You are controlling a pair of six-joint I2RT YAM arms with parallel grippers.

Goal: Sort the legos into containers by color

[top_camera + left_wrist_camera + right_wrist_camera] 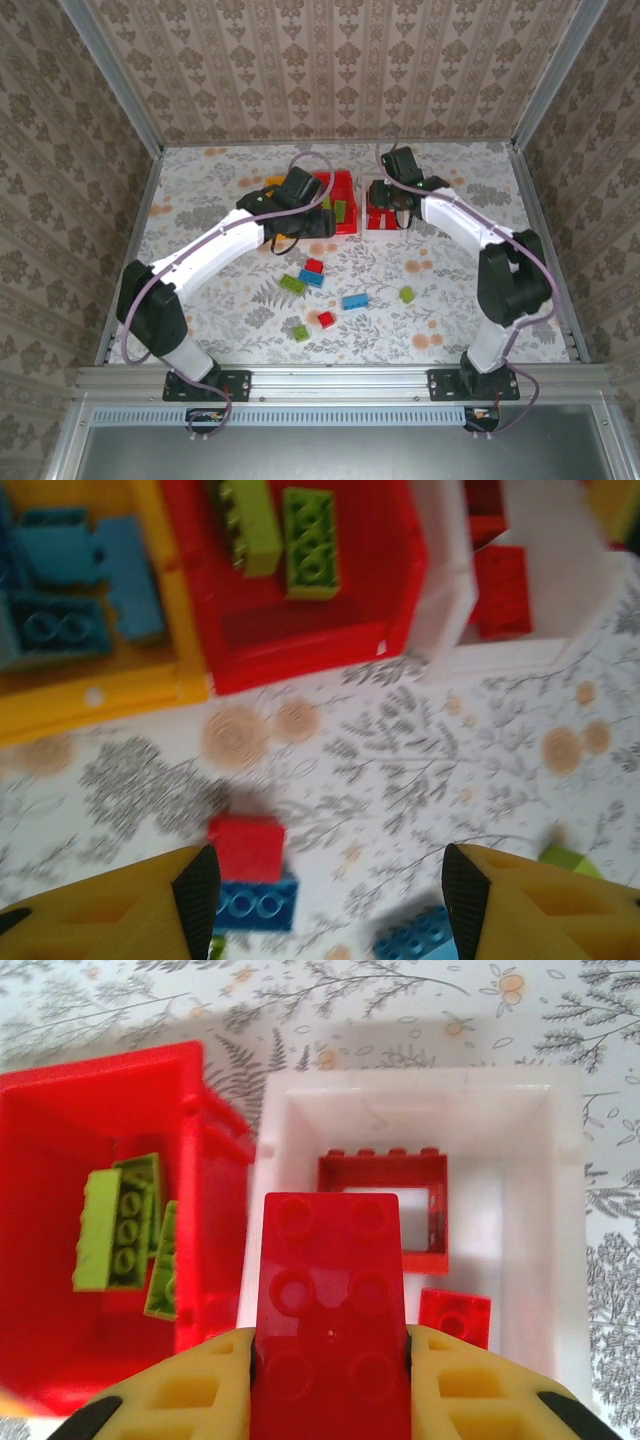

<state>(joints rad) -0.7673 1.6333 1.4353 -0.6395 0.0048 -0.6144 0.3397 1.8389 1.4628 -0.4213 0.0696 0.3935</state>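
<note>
The white container's inside is below and slightly outward, so my right gripper needs to ease outward and down next, then release the long red lego [330,1260] among red ones.
My right gripper [330,1385] is shut on a long red lego [330,1260], held above the near wall of the white container [420,1085]. Two red legos [385,1210] lie inside that container. The red container [100,1070] to its left holds green legos [125,1225]. My left gripper [330,895] is open and empty over the table, just in front of the containers. A red lego [246,846] and a blue lego [255,905] lie by its left finger. The orange-yellow container [100,695] holds blue legos [60,610]. From above, the left gripper [300,228] and right gripper [392,212] hover by the red container [343,200].
Several loose legos lie on the patterned table between the arms: two red [314,266], two blue [354,301], three green [407,294]. Patterned walls close in the table at the back and both sides.
</note>
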